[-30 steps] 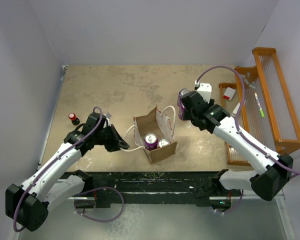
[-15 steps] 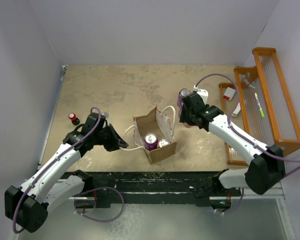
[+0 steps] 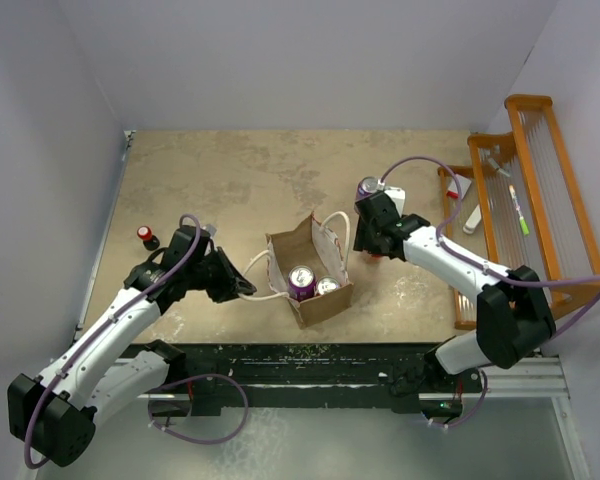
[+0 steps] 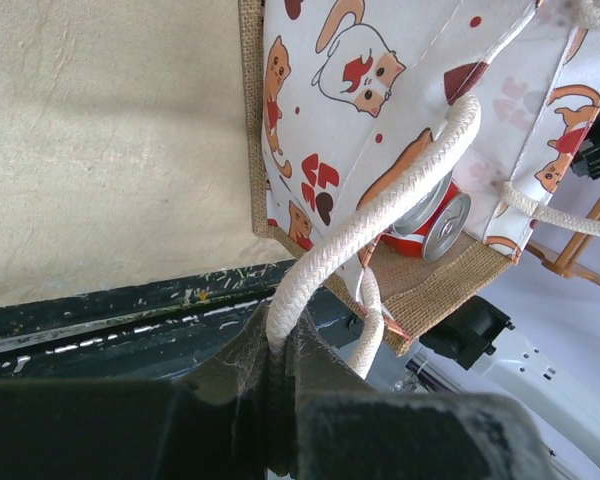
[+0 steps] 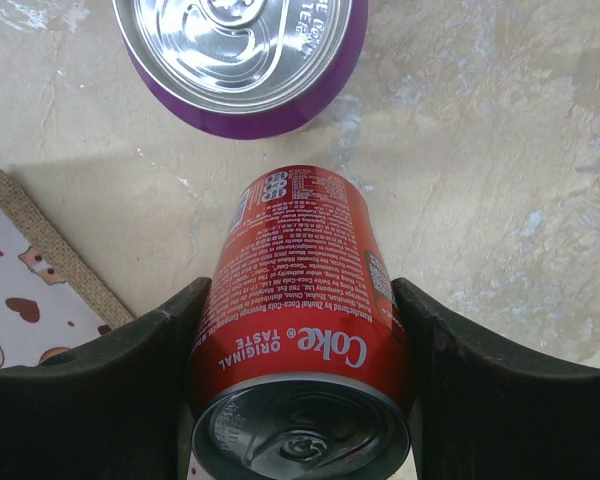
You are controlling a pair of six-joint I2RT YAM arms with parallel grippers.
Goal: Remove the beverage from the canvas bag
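Note:
The red Coke can hangs over clear tabletop. I need to lower my right gripper next toward the bare table beside the bag, just short of the purple can.
The canvas bag (image 3: 320, 300) stands open at the table's middle front, with a purple can (image 3: 301, 281) and a second can (image 3: 327, 286) inside. My left gripper (image 3: 242, 289) is shut on the bag's white rope handle (image 4: 380, 215), left of the bag. The left wrist view shows the cat-print lining (image 4: 380, 90) and a red can (image 4: 435, 222) inside. My right gripper (image 3: 372, 238), right of the bag, is shut on a red Coke can (image 5: 300, 320), held upright just over the table. Another purple can (image 5: 242, 60) stands on the table just beyond it; it also shows in the top view (image 3: 367, 191).
A wooden rack (image 3: 545, 200) holding pens and small items stands along the right edge. A small red-capped object (image 3: 146, 236) sits at the left. The bag's corner (image 5: 25, 270) lies close to the left of the Coke can. A black rail (image 3: 310, 355) runs along the front.
My right arm has swung inward and its gripper has shifted slightly down and left with the Coke can, beside the purple can. The left gripper and bag have stayed put.

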